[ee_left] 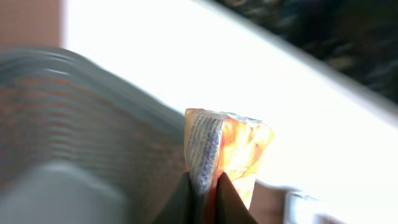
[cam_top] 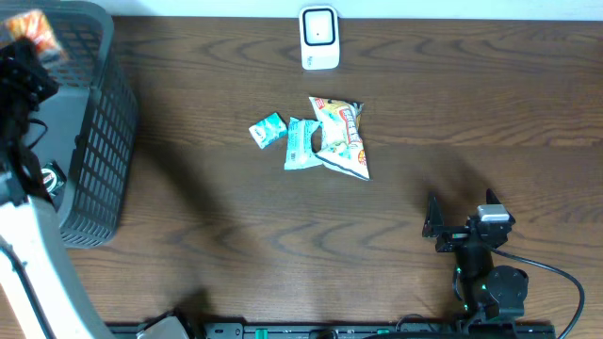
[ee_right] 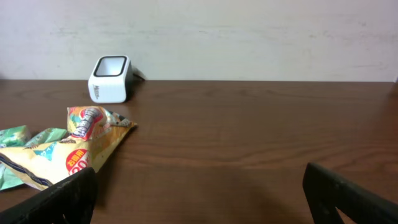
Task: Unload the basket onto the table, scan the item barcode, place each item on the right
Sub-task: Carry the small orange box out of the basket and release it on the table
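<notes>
My left gripper moves past the basket's side next, then lowers the orange packet onto the empty table at the smaller teal packet's near side (cam_top: 258, 169).
My left gripper (cam_top: 31, 49) hangs over the grey basket (cam_top: 99, 113) at the far left, shut on an orange snack packet (cam_top: 36, 31). In the left wrist view the two dark fingertips of that gripper (ee_left: 205, 186) pinch the packet's (ee_left: 227, 146) lower edge; small print runs along its side. The white barcode scanner (cam_top: 319, 38) stands at the table's back edge, far to the right of the held packet. My right gripper (cam_top: 460, 215) hangs still above the table at the front right, open and empty; in its own view the right gripper (ee_right: 199, 196) faces bare table, with the scanner (ee_right: 111, 79) off to the left.
A yellow snack bag (cam_top: 341, 137) and two teal packets (cam_top: 268, 129) (cam_top: 301, 143) lie mid-table, in front of the scanner. In the right wrist view the bag (ee_right: 68, 152) lies near the left finger (ee_right: 59, 199). The basket wall (ee_left: 74, 124) is blurred.
</notes>
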Controlling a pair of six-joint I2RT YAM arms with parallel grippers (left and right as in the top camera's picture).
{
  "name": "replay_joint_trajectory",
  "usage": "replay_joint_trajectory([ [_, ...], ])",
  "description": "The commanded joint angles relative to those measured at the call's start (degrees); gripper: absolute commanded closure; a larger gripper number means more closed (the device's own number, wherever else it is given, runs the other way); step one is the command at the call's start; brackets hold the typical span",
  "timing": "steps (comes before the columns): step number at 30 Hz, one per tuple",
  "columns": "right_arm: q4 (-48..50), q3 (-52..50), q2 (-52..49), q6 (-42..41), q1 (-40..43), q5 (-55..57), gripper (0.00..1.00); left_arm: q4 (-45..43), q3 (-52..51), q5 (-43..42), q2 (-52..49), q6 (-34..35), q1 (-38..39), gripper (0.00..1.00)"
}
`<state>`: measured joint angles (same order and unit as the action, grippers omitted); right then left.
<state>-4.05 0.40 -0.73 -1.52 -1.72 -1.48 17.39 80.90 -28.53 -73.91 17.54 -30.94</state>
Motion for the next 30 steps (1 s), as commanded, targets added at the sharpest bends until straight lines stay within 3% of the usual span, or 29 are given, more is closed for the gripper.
replay_joint_trajectory([
  [1, -0.28, -0.04, 0.13, -0.57, 0.24, 0.28, 0.01, 0.15, -0.09, -13.29, 2.27, 16.04, 1.95, 0.93],
  [5, -0.28, -0.04, 0.13, -0.57, 0.24, 0.28, 0.01, 0.33, -0.09, -16.06, 2.82, 19.76, 8.09, 0.93],
  [11, -0.28, -0.04, 0.13, -0.57, 0.24, 0.28, 0.01, 3.23, -0.11, -13.75, -0.22, 17.25, 22.38, 0.93],
  [16, -0.28, -0.04, 0.13, -0.57, 0.24, 0.26, 0.01, 11.72, -0.11, 4.24, -5.05, 14.82, 33.14, 0.92],
  [23, -0.28, -0.04, 0.13, -0.57, 0.24, 0.28, 0.01, 20.33, -0.11, 26.29, -14.12, 14.88, 41.86, 0.93],
  [30, -0.28, -0.04, 0.13, -0.57, 0.24, 0.28, 0.01, 28.50, -0.15, 27.30, -23.91, 19.06, 46.07, 0.93],
])
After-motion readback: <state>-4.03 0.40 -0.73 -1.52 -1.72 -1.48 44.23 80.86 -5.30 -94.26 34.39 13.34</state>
